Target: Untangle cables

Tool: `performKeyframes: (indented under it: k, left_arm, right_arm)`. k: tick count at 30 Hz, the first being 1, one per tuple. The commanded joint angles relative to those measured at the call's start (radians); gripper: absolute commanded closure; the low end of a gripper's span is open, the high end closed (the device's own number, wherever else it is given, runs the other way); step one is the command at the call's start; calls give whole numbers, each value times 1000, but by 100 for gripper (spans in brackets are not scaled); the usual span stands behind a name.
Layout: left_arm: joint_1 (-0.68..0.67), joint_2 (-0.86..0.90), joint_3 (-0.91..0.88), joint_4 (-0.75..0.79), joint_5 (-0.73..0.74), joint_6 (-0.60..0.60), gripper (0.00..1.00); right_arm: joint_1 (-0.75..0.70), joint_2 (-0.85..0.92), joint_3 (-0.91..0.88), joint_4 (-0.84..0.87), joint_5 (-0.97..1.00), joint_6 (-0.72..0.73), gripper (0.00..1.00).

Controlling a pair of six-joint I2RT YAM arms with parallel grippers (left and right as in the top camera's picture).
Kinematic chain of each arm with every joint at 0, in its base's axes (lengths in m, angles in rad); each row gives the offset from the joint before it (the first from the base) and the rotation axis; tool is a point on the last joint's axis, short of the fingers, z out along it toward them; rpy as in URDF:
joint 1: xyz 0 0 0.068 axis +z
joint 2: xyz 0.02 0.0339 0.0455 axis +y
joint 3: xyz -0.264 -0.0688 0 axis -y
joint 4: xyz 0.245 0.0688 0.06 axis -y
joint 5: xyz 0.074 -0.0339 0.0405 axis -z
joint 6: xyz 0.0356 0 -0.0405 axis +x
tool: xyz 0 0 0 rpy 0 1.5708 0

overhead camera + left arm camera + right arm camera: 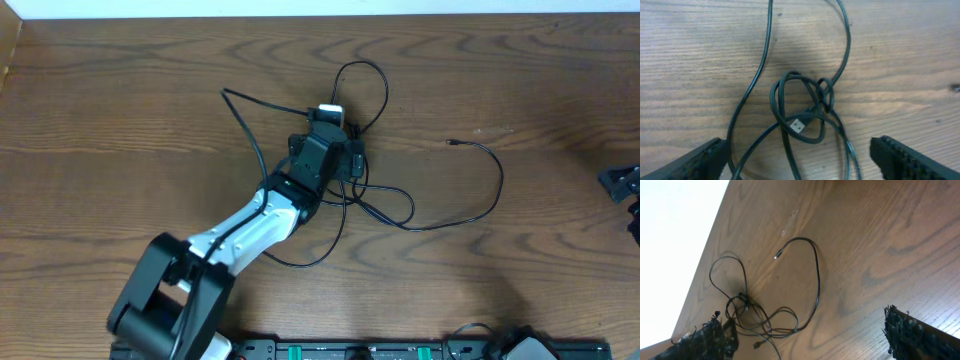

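The left gripper moves down next, before it closes on the looped black cable (811,117) beside the plug end. That loop lies ahead between its open fingers.
The cables are thin black cords lying looped together on the wooden table (120,110), with loops spreading out around the tangle (400,215). My left gripper (328,135) hovers right over the tangle. In the left wrist view its fingers are open (797,146) and empty, with the knot (807,107) and a small plug end (797,125) just ahead of them. My right gripper (622,185) is at the far right edge, open (802,320) and empty, far from the cables (765,322). A loose plug end (777,256) points back toward the tangle. No white cord shows.
The table's far edge (320,15) meets a white surface. A black rail with green parts (350,350) runs along the near edge. The left arm (240,235) reaches in from the bottom left over part of a cable loop.
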Motion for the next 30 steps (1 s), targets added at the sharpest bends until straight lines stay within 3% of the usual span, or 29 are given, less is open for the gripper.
performKeyframes:
  k: [1, 13, 22, 27, 30]
  left_arm:
    - [13, 50, 2, 26, -27, 89, 10]
    - [103, 78, 2, 90, 39, 89, 28]
    - [109, 112, 3, 106, 220, 89, 26]
    - [109, 117, 3, 118, 179, 89, 27]
    - [109, 132, 3, 148, 176, 89, 33]
  right_arm:
    - [4, 0, 4, -8, -3, 4, 1]
    - [4, 0, 4, -34, -3, 4, 1]
    - [4, 0, 4, -48, 0, 4, 1]
    - [4, 0, 4, -55, 1, 4, 1]
    - [4, 0, 4, -66, 1, 4, 1]
